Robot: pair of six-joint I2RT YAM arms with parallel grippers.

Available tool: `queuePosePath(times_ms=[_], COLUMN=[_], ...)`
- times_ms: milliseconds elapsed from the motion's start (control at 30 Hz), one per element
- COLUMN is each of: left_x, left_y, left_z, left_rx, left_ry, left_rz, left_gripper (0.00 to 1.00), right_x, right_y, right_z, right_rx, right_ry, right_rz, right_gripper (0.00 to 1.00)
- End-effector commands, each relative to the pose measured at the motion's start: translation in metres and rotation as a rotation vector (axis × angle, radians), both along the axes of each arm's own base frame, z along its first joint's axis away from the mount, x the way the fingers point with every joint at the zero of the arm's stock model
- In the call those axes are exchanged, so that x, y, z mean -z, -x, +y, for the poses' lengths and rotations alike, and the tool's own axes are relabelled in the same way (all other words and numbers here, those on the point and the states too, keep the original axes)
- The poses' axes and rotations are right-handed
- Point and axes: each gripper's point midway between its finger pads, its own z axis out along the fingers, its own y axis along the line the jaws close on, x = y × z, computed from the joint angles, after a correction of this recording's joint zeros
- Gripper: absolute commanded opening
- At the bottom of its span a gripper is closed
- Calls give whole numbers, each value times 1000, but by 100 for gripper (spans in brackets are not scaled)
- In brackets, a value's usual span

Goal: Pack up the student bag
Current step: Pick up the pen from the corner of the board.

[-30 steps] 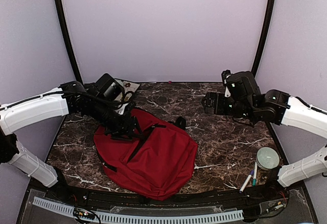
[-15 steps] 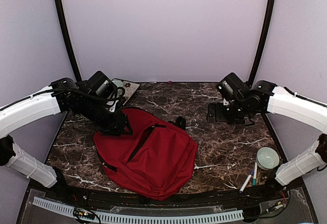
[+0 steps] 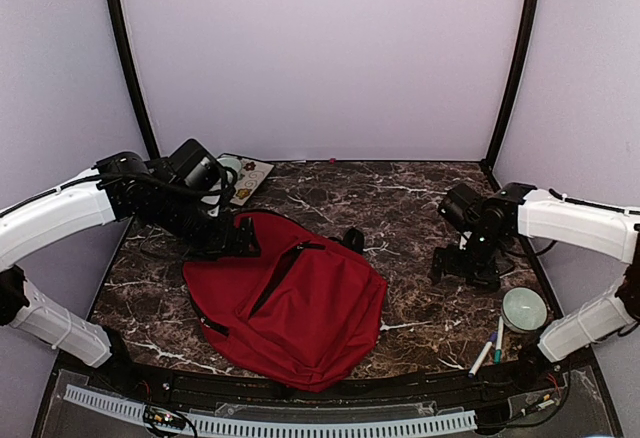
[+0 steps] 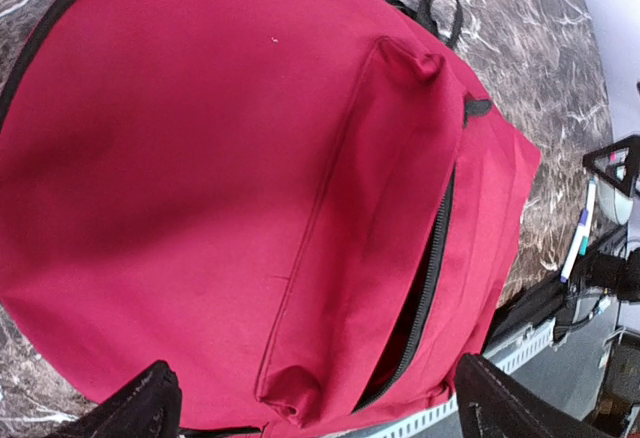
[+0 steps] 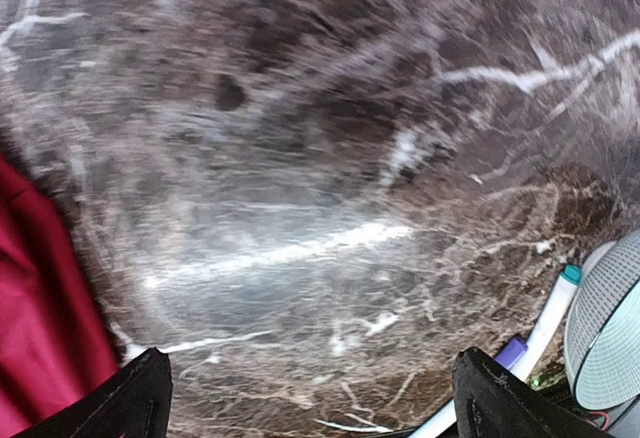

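Observation:
The purple-capped pen lies nearer than the teal one, so my right gripper will lower next toward the near table edge, to the purple-capped pen's white end.
The student bag [image 3: 300, 313], a big dark-red backpack, lies flat in the middle of the marble table. Its front pocket zipper [image 4: 430, 268] gapes open and the inside is dark. My left gripper [image 3: 236, 241] hovers at the bag's far left edge, jaws wide open and empty; in the left wrist view the left gripper [image 4: 320, 408] frames the red bag [image 4: 200, 158]. My right gripper [image 3: 466, 264] hangs open and low over bare table right of the bag. The blurred right wrist view shows the right gripper [image 5: 310, 403] empty, with the bag's edge [image 5: 40, 308] at the left.
Two pens [image 3: 490, 346] and a round mesh pen cup [image 3: 525, 308] lie at the near right; the pens [image 5: 545, 323] and cup [image 5: 610, 338] sit close to the right fingers. A white printed card [image 3: 247, 171] lies at the back left. Purple walls enclose the table.
My left gripper has opened wide at the bag's far left edge. The right arm has swung down and toward the near right, closer to the pens and cup.

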Motion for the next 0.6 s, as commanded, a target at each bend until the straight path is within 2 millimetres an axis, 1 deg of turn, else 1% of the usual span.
queuePosePath(times_ms=[0,133,333,467,533,567], left_x=[-20,-22,-24,-22,-22,-21], left_y=[-7,-9,-12,-14,-15,-15], left_z=[13,13,6,3,1,1], left_rx=[-65,-68,-51,-42,-35,-34], left_ry=[1,10,31,34,37,34], left_rz=[-70,-88,-97,-96,-95,-93], left_gripper=[99,98,97,97,96,96], right_x=[14,15,18,26,29,32], right_y=[14,25,48,64,72,77], right_z=[-11,-19,-26,-31,-36,-39], right_rx=[80,88,110,134,142,150], right_ry=[-33,-18,-32,-36,-16,-3], right_rz=[72,103,159,199,224,239], right_gripper=[97,94,89,85,82,78])
